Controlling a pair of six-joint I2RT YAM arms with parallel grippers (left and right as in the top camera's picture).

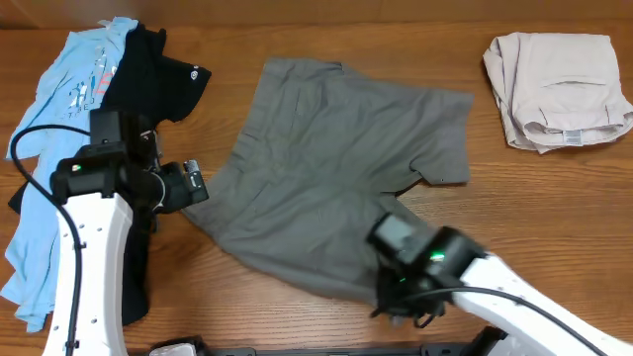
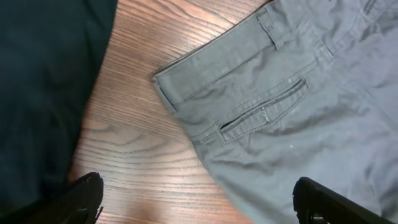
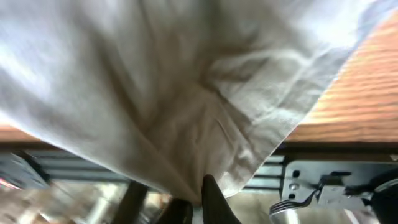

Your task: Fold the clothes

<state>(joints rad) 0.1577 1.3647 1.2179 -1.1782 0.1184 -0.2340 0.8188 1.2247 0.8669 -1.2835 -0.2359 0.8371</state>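
Observation:
The left gripper comes down with open fingers onto the waistband corner of the shorts below it next, since my right gripper already pinches the near hem.
The grey-olive shorts (image 1: 326, 168) lie spread in the middle of the table. My left gripper (image 1: 193, 185) is open and empty at the shorts' left edge. In the left wrist view its fingers (image 2: 199, 211) straddle bare wood and the edge of the shorts (image 2: 280, 106), near the waistband corner and a back pocket. My right gripper (image 1: 406, 297) is shut on the shorts' near hem. In the right wrist view the fingers (image 3: 199, 205) pinch the fabric (image 3: 186, 93), which stretches away from them in front of the lens. A black T-shirt (image 1: 148, 69) and a light-blue shirt (image 1: 69, 79) lie at the left.
A folded beige garment (image 1: 554, 89) sits at the back right. The black T-shirt (image 2: 43, 81) lies just left of my left gripper. The table's front edge (image 3: 367, 112) is right beside my right gripper, with a metal bracket (image 3: 323, 186) below it.

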